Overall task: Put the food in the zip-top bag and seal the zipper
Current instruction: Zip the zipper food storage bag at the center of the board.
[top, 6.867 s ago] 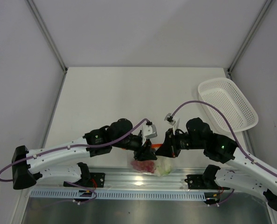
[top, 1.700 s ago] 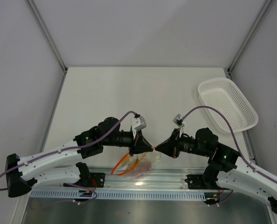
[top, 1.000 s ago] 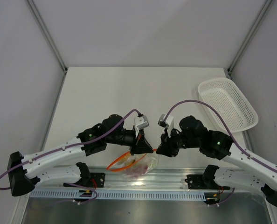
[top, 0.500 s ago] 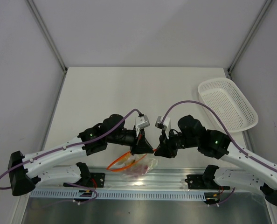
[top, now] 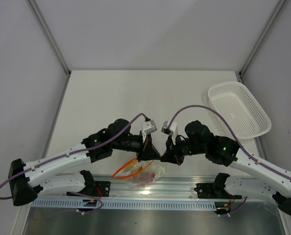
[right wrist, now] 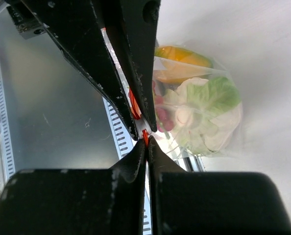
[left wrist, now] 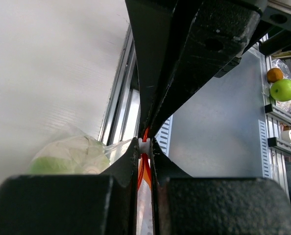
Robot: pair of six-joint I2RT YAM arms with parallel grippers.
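Note:
The orange-red zipper loop (left wrist: 146,172) lies to the left of my left gripper in the top view, so next I should slide that gripper along the loop and then release the zipper's slider.
The clear zip-top bag (top: 148,174) hangs at the table's near edge, under both grippers. It holds the food: a yellow-orange fruit (right wrist: 177,55), dark red grapes (right wrist: 160,116) and a green and whitish piece (right wrist: 206,110). The orange-red zipper (top: 127,169) loops out to the left. My left gripper (top: 157,155) is shut on the zipper at its white slider (left wrist: 144,146). My right gripper (top: 165,157) is shut on the zipper (right wrist: 145,134) right beside it. The two grippers meet tip to tip. The green and whitish piece also shows in the left wrist view (left wrist: 69,155).
A white mesh basket (top: 239,108) stands at the far right of the table. A metal rail (top: 184,188) runs along the near edge under the bag. A green apple (left wrist: 284,89) and a small orange lie off the table below.
My right gripper has stayed at the zipper, close to the left gripper. The bag hangs lower, with the strip looped out to the left. The left gripper has barely moved.

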